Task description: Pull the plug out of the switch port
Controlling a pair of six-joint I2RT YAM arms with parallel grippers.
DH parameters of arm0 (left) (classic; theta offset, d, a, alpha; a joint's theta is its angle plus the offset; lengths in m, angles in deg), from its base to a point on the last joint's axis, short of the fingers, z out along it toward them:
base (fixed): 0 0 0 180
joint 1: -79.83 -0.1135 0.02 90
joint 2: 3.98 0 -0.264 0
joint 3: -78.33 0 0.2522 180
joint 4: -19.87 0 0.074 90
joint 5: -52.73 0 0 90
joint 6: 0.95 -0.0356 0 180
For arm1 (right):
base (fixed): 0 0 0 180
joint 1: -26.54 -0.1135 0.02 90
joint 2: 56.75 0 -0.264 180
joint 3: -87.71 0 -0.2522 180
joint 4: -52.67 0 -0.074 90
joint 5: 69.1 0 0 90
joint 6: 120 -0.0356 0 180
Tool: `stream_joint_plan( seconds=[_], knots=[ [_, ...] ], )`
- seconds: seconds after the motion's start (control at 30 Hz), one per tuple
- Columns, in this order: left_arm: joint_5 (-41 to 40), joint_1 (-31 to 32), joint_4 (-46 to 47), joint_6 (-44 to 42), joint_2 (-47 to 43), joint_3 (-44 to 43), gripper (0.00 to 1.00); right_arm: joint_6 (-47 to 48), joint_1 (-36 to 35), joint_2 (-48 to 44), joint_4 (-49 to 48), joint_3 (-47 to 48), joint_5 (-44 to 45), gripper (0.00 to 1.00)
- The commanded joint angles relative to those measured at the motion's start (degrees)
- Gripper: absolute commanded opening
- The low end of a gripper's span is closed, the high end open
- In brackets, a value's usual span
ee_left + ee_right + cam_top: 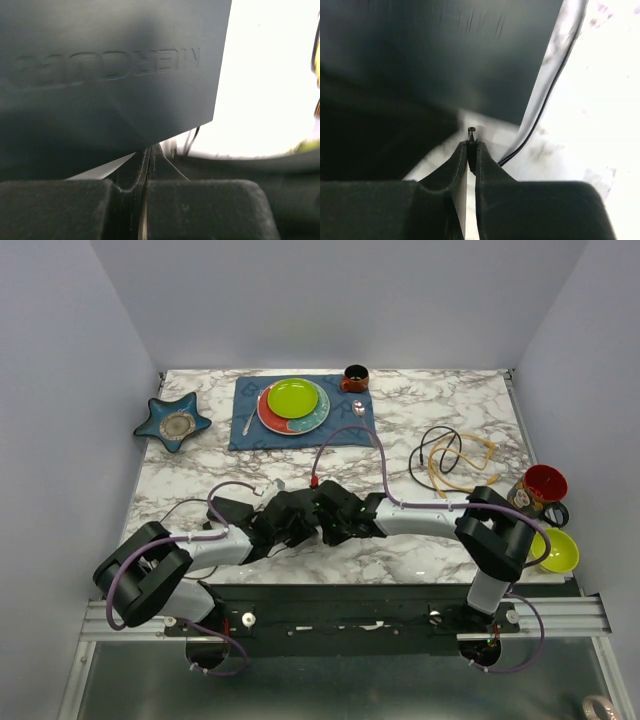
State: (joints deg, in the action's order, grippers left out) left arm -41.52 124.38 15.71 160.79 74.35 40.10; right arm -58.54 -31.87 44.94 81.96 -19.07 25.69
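The plug's metal tip is free, so the plug should go up and outward with my right gripper, toward the left in the top view. My right gripper should then release it by the mat's near corner.
The switch (110,75) is a flat matte-black box with embossed lettering. It fills the upper left of the left wrist view and the top of the right wrist view (445,50). In the top view both grippers meet over it at the table's near middle and hide most of it. My left gripper (147,150) is shut, its tips at the switch's near edge (293,521). My right gripper (471,147) is shut on the plug (471,132), a small black barrel plug with a metal tip. The tip stands free, a short gap from the switch. It is hidden in the top view (326,514).
A thin black cord (540,107) runs past the switch's right edge. A blue mat (350,425) with a green plate (292,398), a brown cup (355,377) and a star dish (173,422) lie at the back. Tangled cables (455,455), a red mug (543,485) and a yellow-green bowl (555,550) sit at the right.
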Motion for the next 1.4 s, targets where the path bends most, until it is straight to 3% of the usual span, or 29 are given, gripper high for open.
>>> stream_joint_plan(
  seconds=[0.0,0.3,0.5,0.7,0.87,0.97,1.07,1.3,1.37],
  knots=[
    [-9.4,-1.9,-1.8,1.2,-3.1,2.2,0.01,-0.8,-2.2,-3.2,5.1,-2.8,-2.8,0.01],
    [-8.1,-6.7,-1.3,0.6,-6.1,3.8,0.01,-2.1,-2.3,-5.4,5.3,-5.1,-1.9,0.01],
    [-3.4,-6.7,1.4,-6.6,-10.7,3.1,0.02,-3.1,-2.3,-13.6,10.9,-3.3,10.3,0.0],
    [-2.3,-6.6,-2.6,-13.2,-22.8,2.6,0.16,-1.2,-2.3,-20.3,18.7,2.5,21.9,0.0],
    [-5.8,-6.6,-9.5,-14.1,-31.2,2.7,0.31,2.8,0.5,-16.0,20.9,10.9,26.7,0.0],
    [-8.0,-6.7,-16.0,-14.5,-35.2,1.6,0.32,4.4,4.4,-13.5,20.4,16.8,28.8,0.0],
    [-9.9,-6.8,-22.8,-13.9,-38.3,-0.1,0.32,8.4,5.8,-11.8,13.6,21.9,25.3,0.0],
    [-25.2,-6.8,-43.2,-2.5,-50.7,-3.5,0.32,4.5,5.2,-4.4,2.1,35.6,-11.0,0.0],
    [-27.3,-6.8,-45.5,-1.9,-54.0,-3.3,0.32,2.7,4.3,0.2,1.7,38.9,-15.7,0.0]
  ],
)
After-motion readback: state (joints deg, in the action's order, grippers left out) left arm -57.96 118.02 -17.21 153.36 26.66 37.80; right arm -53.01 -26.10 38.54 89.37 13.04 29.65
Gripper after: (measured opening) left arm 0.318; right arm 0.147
